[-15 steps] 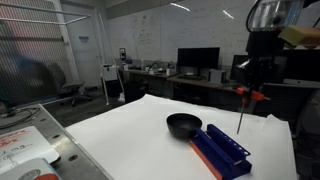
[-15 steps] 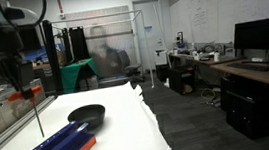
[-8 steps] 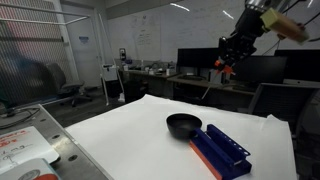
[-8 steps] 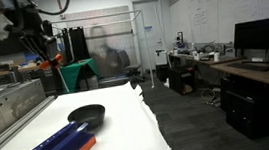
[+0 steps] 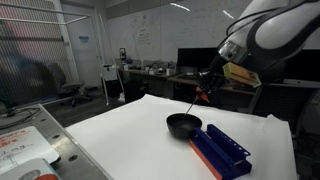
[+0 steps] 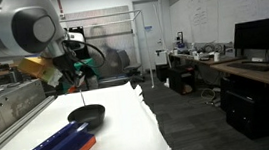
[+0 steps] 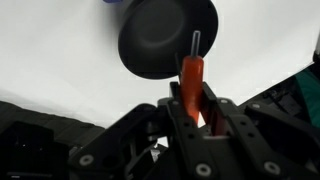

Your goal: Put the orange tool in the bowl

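Note:
My gripper moves down toward the black bowl (image 5: 184, 125) next, then opens over the bowl's inside, since the handle still hangs high.
My gripper (image 7: 197, 112) is shut on the orange tool (image 7: 191, 77), whose orange-red handle sticks out between the fingers with its thin dark shaft pointing at the black bowl (image 7: 166, 37). In both exterior views the gripper (image 5: 207, 84) (image 6: 71, 74) hangs above the bowl (image 5: 184, 125) (image 6: 87, 116), and the tool (image 5: 200, 96) (image 6: 79, 88) slants down towards the bowl's inside. The shaft tip is just above the bowl; I cannot tell whether it touches.
A long blue block (image 5: 222, 152) (image 6: 55, 149) lies on the white table (image 5: 130, 140) right beside the bowl. A metal frame with red-and-white items (image 5: 25, 145) stands at the table's side. Desks with monitors (image 5: 198, 60) are behind.
The arm has swung from high up, down and over the bowl, with the tool still held. The tool now tilts with its shaft towards the bowl.

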Controlling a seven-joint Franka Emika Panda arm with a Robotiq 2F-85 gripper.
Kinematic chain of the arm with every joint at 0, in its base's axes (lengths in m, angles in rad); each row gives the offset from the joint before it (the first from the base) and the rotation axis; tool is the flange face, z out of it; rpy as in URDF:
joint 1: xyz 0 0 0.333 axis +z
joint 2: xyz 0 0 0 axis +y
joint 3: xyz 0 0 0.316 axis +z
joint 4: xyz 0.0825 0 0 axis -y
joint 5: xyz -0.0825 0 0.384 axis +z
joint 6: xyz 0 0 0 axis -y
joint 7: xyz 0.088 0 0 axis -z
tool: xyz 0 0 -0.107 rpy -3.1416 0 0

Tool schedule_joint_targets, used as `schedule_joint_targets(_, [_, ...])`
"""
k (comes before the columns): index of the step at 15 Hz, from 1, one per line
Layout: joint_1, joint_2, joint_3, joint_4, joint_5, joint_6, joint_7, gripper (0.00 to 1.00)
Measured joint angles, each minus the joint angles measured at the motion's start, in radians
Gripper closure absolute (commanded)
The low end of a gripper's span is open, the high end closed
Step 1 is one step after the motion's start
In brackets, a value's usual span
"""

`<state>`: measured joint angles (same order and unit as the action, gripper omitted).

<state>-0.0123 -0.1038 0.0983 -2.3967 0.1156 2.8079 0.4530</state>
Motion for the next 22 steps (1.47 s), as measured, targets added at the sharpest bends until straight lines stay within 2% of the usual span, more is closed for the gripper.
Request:
schedule_joint_targets(3, [0.005,0.114,-0.011,0.015,0.089,0.075,-0.059,0.95])
schedule_joint_targets(6, [0.005,0.208,0.008,0.054,0.226,0.102,-0.163,0.95])
schedule_joint_targets(7, [0.004,0.235,0.019,0.072,0.269,0.104,-0.196,0.63])
schedule_joint_targets(8, [0.0,0.259,0.031,0.091,0.305,0.104,-0.224,0.51])
schedule_joint_targets(12, [-0.022,0.337,0.072,0.164,0.402,0.101,-0.306,0.23])
schedule_joint_targets(15, [-0.045,0.373,0.08,0.198,0.419,0.085,-0.33,0.01])
schedule_joint_targets(19, [-0.053,0.36,0.049,0.216,0.389,0.028,-0.327,0.0])
schedule_joint_targets(22, [-0.041,0.282,-0.003,0.216,0.288,-0.083,-0.275,0.0])
